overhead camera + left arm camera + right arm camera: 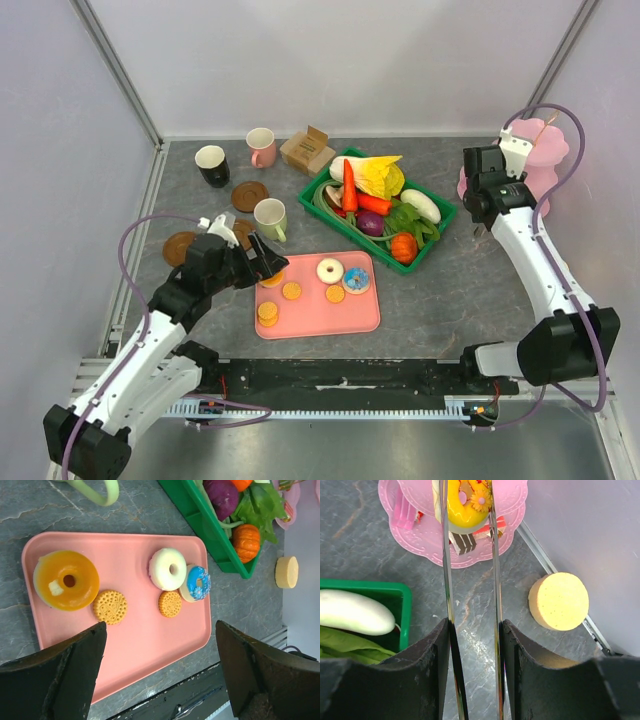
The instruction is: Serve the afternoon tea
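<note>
The right gripper lowers the yellow donut (462, 510) outward and toward the side onto the stand's upper shelf next, since the donut overhangs that shelf's near edge.
My right gripper (474, 625) is shut on a pair of metal tongs (447, 580). The tong tips pinch a yellow iced donut (462, 510) over the pink tiered stand (420, 535); whether the donut touches the stand I cannot tell. A striped cake slice (464, 542) lies on the stand's lower tier. My left gripper (160, 630) hangs open and empty over the pink tray (135, 645). On the tray lie an orange donut (66, 580), a white donut (167, 569), a blue donut (198, 582) and round biscuits (110, 607).
A black mug (211, 165), pink mug (261, 147) and pale-green mug (270, 219) stand at back left among brown coasters (250, 195). A cardboard box (307, 150) and a green basket (440, 225) of vegetables sit behind the tray. A yellow round cake (559, 601) lies by the right wall.
</note>
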{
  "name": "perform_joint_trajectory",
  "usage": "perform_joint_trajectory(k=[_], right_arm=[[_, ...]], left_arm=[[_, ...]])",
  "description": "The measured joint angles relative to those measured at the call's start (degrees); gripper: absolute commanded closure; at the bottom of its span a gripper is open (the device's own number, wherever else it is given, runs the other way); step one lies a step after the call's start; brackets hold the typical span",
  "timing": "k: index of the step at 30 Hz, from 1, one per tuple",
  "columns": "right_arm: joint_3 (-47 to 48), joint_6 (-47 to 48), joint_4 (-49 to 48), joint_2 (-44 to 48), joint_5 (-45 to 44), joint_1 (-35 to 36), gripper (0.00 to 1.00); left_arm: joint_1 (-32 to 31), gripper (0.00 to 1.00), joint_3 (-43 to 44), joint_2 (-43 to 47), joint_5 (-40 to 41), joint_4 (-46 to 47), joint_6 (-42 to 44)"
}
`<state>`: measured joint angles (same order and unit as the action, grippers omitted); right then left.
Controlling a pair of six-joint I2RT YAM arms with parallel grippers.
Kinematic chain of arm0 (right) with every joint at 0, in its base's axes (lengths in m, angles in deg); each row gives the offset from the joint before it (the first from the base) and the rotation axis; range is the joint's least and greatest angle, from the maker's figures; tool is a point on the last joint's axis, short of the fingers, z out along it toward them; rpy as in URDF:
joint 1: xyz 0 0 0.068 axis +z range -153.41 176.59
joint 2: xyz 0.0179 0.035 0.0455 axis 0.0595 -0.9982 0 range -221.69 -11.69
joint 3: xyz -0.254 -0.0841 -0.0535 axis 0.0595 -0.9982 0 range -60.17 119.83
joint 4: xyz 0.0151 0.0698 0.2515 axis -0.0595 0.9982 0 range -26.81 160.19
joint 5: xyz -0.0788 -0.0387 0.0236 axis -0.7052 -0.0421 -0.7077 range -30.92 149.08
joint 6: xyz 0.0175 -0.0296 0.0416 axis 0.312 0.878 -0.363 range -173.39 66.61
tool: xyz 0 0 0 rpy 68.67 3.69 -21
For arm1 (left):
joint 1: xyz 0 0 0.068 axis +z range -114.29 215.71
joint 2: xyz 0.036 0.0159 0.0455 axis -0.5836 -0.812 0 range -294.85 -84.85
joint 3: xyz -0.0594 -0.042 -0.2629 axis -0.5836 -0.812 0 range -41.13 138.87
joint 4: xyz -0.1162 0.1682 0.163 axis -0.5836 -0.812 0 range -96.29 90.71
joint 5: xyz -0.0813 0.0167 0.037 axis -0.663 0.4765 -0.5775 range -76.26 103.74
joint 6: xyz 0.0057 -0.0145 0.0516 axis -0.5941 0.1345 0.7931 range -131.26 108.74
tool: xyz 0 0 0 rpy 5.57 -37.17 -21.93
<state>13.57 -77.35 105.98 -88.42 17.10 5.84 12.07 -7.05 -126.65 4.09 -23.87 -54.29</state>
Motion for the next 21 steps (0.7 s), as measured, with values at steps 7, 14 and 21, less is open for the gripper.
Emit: perform_joint_trajectory(k=[7,14,21], right_arm=[[-1.5,4.7,-4.6,-2.7,0.5,-3.3,0.56],[-2.9,7.5,-8.9,-4.0,1.2,-5.7,0.55],[-2.9,8.6,-11.2,-7.2,1.8,-8.5,0.53]], left_arm=[[0.0,0.05,-0.3,-1.0,-1.4,2.6,0.0],[0.0,0.05,-0.4,-2.4,-1.6,3.8,0.0],[0.0,0.05,-0.4,-2.8,-2.1,4.0,0.0]])
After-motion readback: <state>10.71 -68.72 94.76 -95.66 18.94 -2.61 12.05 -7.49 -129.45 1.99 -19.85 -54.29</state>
